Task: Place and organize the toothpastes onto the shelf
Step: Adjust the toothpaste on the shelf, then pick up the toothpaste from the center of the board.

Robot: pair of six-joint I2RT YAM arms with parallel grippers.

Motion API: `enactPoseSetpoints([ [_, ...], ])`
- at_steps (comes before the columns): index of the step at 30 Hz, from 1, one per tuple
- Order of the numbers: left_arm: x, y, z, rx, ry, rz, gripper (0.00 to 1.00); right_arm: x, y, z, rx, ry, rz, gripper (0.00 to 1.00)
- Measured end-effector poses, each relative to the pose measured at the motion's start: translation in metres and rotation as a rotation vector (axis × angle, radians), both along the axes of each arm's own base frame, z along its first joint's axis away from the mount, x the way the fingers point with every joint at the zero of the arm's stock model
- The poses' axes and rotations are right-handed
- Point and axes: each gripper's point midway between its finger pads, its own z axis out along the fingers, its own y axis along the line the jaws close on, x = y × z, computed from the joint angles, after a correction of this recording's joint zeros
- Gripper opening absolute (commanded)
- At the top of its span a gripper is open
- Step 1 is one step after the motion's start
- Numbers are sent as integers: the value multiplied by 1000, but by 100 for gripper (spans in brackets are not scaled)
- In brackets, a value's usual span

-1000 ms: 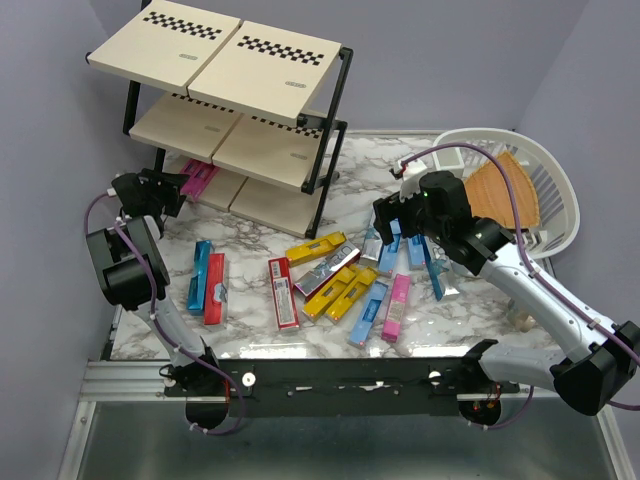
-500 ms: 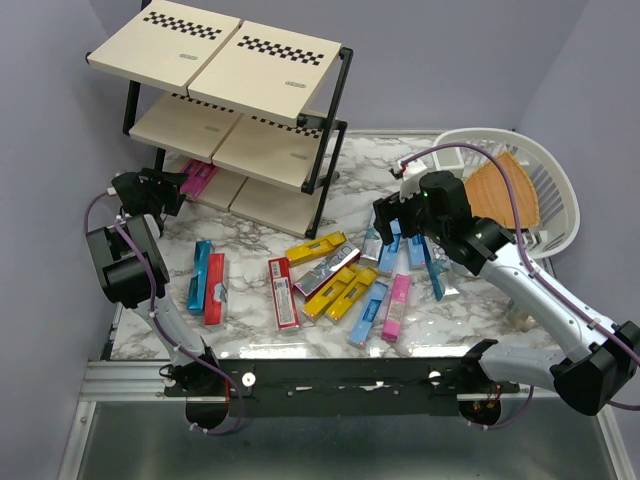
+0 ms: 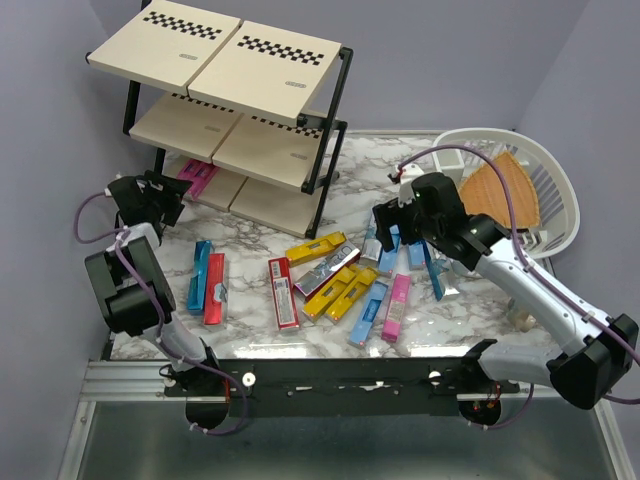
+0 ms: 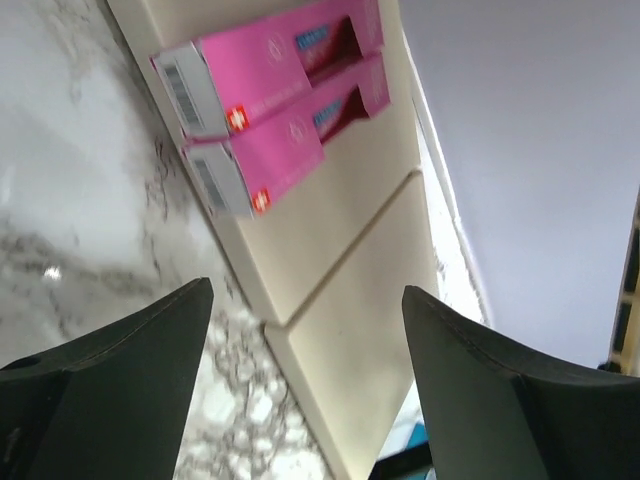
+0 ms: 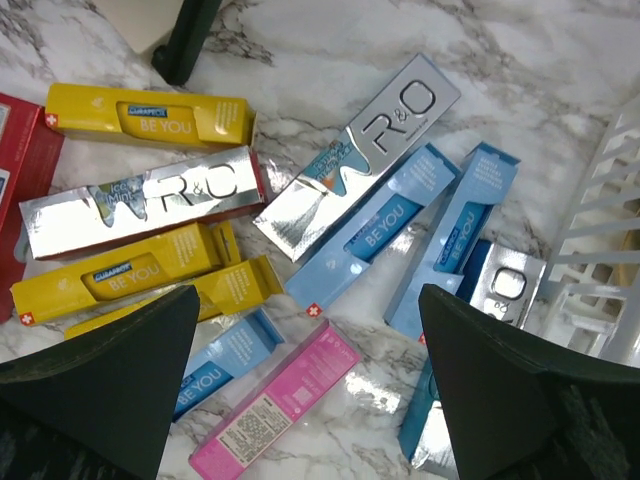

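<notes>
The pink box lies below my right gripper and nearer my base, so the gripper needs to move back and down next, turning to straddle it by its white label point(image 3: 396, 312) point(image 5: 258, 433).
The shelf point(image 3: 230, 60) stands at the back left. Two pink toothpastes point(image 3: 197, 178) lie side by side on its bottom board point(image 4: 340, 240); the left wrist view shows one pink box point(image 4: 270, 65) above the other point(image 4: 280, 150). My left gripper point(image 3: 163, 197) point(image 4: 307, 290) is open just short of them, holding nothing. Several more toothpastes lie loose on the marble table: a yellow one point(image 3: 315, 247), a silver one point(image 3: 327, 268), a red one point(image 3: 283, 292) and a pink one point(image 3: 397, 307). My right gripper point(image 3: 388, 228) point(image 5: 308, 295) hovers open over a light blue box point(image 5: 375, 235) and a pink box point(image 5: 275, 410).
A white plastic basket point(image 3: 545, 190) at the back right holds a wedge-shaped wooden board point(image 3: 505, 195); its ribs point(image 5: 600, 270) show beside the right gripper. A blue box point(image 3: 199, 275) and a red box point(image 3: 214, 288) lie near the left arm. The shelf's black leg point(image 5: 185, 35) stands behind the pile.
My left gripper has opened wider and drawn back a little from the pink boxes on the bottom board. The right arm has shifted slightly over the pile.
</notes>
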Motion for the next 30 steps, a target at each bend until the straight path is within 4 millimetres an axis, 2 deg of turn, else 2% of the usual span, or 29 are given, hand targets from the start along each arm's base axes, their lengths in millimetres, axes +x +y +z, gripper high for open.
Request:
enactPoseSetpoints([
  [6,-39,-10,35,161,-27,-33,88,-10,-5,-34,-42,145,-57,100],
  [13,-81,-26,43,316,13,-73,92,-27,-12,-65,-32,279,-150,100],
  [16,-100,-33,54,418,11,-104,97,-35,-14,-79,-26,347,-203,100],
  [21,-111,-43,69,588,3,-153,99,-49,-20,-98,-18,435,-286,99],
  [25,-105,-96,73,732,-4,-325,99,-65,-25,-114,-2,516,-360,95],
  [26,-106,-120,72,760,-19,-395,99,-71,-26,-121,5,548,-385,95],
  [29,-115,-159,72,852,-42,-516,99,-90,-30,-136,9,625,-428,95],
  [30,-119,-166,73,887,-47,-541,99,-93,-31,-138,11,638,-438,94],
])
